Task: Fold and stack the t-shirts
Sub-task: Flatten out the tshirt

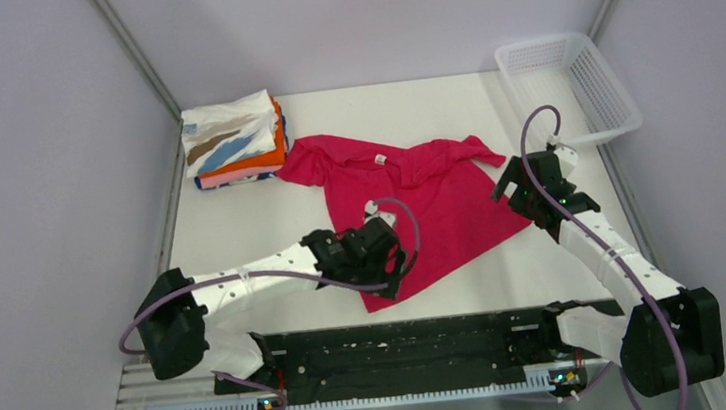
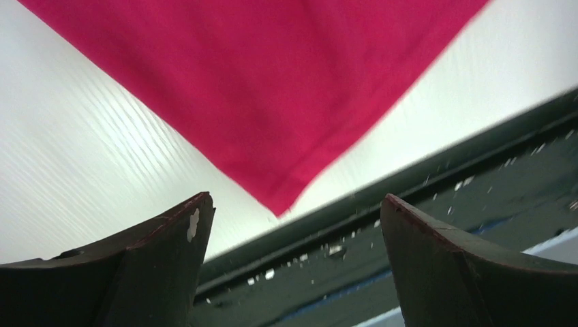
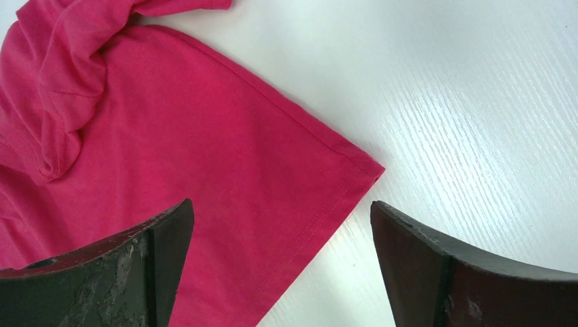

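The left gripper lowers and draws back onto the shirt's near hem corner (image 1: pixel 372 307) (image 2: pixel 278 204) next, because that corner still lies flat below my open fingers.
A magenta-red t-shirt (image 1: pixel 419 200) lies spread and rumpled on the white table, its collar toward the back. My left gripper (image 1: pixel 398 274) is open just above the shirt's near hem corner (image 2: pixel 276 201), nothing between its fingers. My right gripper (image 1: pixel 516 190) is open above the shirt's right hem corner (image 3: pixel 361 167), empty; the hem edge runs between its fingers. A stack of folded t-shirts (image 1: pixel 234 142) sits at the back left: white with tan and blue streaks on top, orange, pink and dark blue below.
A white plastic mesh basket (image 1: pixel 568 85) stands at the back right corner. A dark rail (image 1: pixel 403 347) runs along the table's near edge, close under the left gripper (image 2: pixel 409 225). Grey walls close in the left and right sides.
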### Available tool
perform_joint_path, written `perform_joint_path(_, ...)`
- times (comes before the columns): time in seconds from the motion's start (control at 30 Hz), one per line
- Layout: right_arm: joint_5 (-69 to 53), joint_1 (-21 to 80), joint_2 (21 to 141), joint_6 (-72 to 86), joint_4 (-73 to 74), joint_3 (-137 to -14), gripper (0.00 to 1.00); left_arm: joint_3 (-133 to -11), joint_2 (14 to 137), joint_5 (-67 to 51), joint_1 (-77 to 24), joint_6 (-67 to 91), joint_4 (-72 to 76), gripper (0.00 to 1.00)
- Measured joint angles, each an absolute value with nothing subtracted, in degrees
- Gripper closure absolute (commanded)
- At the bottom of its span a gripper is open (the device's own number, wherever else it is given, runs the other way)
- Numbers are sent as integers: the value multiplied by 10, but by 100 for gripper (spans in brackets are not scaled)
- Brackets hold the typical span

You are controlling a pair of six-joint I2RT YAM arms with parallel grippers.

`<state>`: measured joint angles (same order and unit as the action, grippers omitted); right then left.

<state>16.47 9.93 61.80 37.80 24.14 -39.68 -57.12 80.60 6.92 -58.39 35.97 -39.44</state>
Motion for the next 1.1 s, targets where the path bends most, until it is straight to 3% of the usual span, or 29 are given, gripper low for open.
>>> perform_joint_path(0.2, 165, 96, 617, 378, 251, -396, 2, -518, 812, 69, -634, 416, -410, 28)
perform_joint_path(0.33, 165, 95, 617, 378, 252, -390, 2, -512, 846, 60, -631, 435, -396, 32)
perform_joint_path(0.53, 170, 90, 617, 378, 254, -387, 2, -509, 901, 57, -631, 445, -382, 48)
perform_joint_path(0.63, 172, 86, 617, 378, 254, -382, 2, -514, 912, 65, -630, 446, -380, 71)
perform_joint_path(0.7, 173, 82, 618, 378, 254, -380, 3, -519, 919, 69, -629, 448, -381, 98)
perform_joint_path(0.9, 170, 51, 630, 381, 249, -374, 13, -541, 939, 69, -622, 449, -377, 100)
perform_joint_path(1.1, 153, 23, 688, 377, 223, -370, 37, -527, 923, 75, -616, 448, -361, 100)
